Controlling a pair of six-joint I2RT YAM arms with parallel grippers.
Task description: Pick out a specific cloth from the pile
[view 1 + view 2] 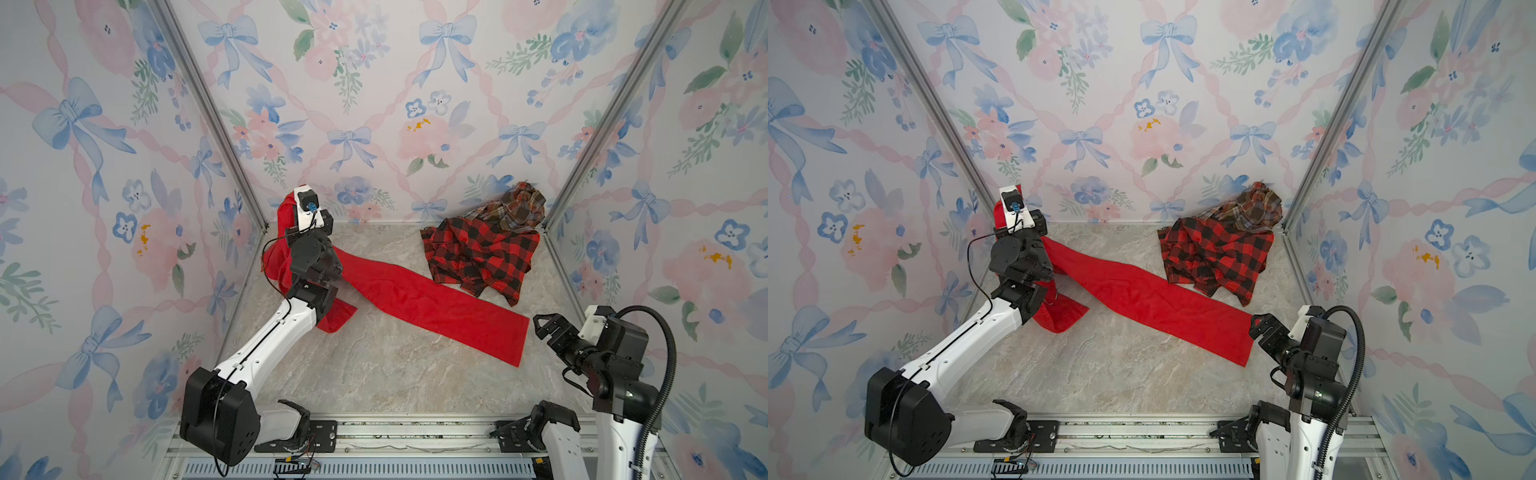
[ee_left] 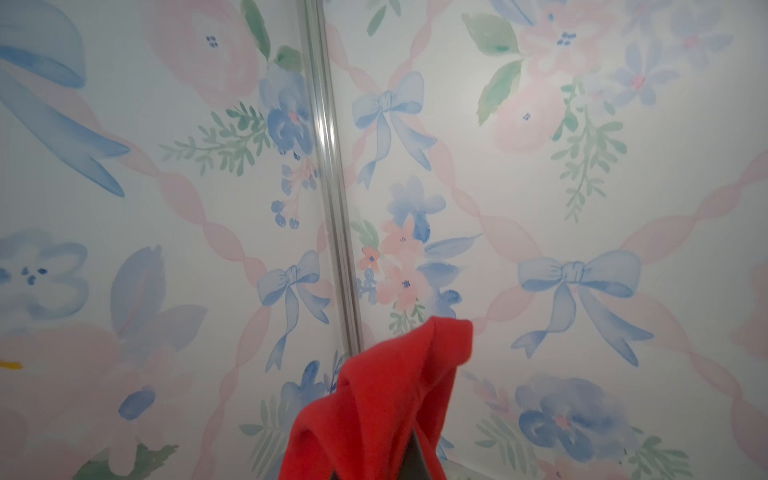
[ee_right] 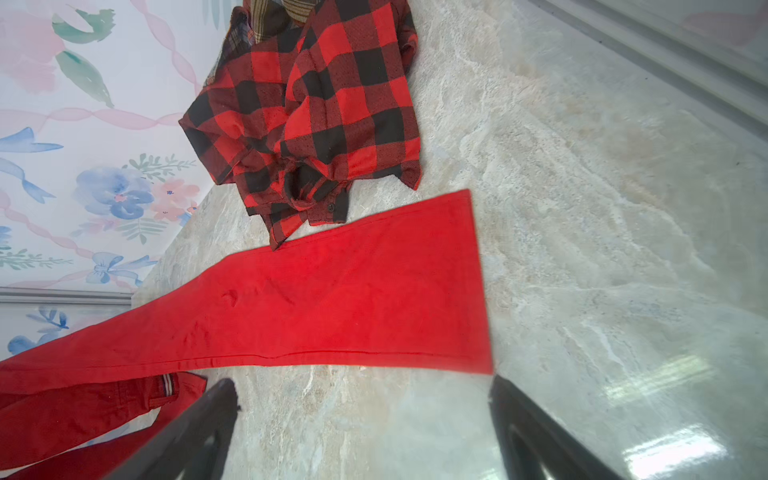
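I should lower the bunched end of the cloth toward the table near the table's middle with my left gripper and let go of it there, because that spot is clear of the pile.
The cloth point(image 1: 436, 307), plain bright red, runs from the back left corner across the table to the front right. Its striped trim band point(image 3: 167, 382) shows in the right wrist view. My left gripper point(image 2: 390, 465) is raised near the back left corner and shut on a bunched end of the cloth point(image 2: 374, 415); in both top views its fingers are hidden behind the wrist camera. The right gripper point(image 1: 540, 326) hovers open just off the cloth's front right end point(image 3: 332, 299), with bare table between its fingertips point(image 3: 232, 390). The pile point(image 1: 482, 257) lies at the back right.
The pile holds a red-and-black check shirt point(image 1: 1217, 253) with a brown plaid shirt point(image 1: 1258, 208) behind it against the back wall. Floral walls and aluminium posts point(image 1: 208, 108) close three sides. A metal rail point(image 1: 415, 428) runs along the marble table point(image 1: 395, 382) front.
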